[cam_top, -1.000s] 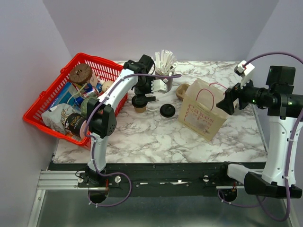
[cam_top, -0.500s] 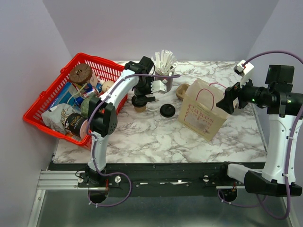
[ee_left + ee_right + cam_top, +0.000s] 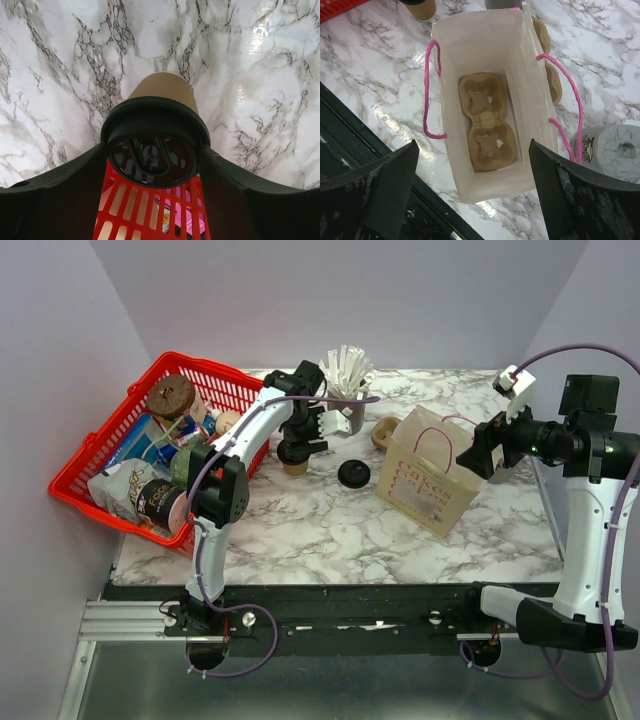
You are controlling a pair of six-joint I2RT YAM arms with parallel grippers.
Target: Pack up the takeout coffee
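The far pink handle's bend [image 3: 468, 420] [image 3: 577, 152] sticks out clear of the bag's rim, so my right gripper should move outward onto it, where the bag's far pink handle is.
The tan paper cup [image 3: 295, 467] stands on the marble table next to the red basket, with a black lid [image 3: 155, 120] on top of it. My left gripper [image 3: 298, 450] is closing on that lid, a finger pressing each side [image 3: 155, 150]. The cup also shows at the top edge of the right wrist view [image 3: 422, 7]. A second black lid [image 3: 352, 474] lies loose on the table left of the paper bag [image 3: 425, 485]. My right gripper [image 3: 480, 455] is open and empty above the open bag [image 3: 473, 145]. A brown pulp carrier [image 3: 485, 122] lies inside on the bag's bottom.
The red basket [image 3: 105, 425] of groceries sits at the back left. A grey cup of white sticks [image 3: 345, 405] stands behind the left gripper. Another pulp carrier [image 3: 384, 432] lies behind the bag. A pale grey container [image 3: 610, 150] stands right of the bag.
The left gripper has shifted slightly over the cup, now closing round the lid. The right arm has barely moved.
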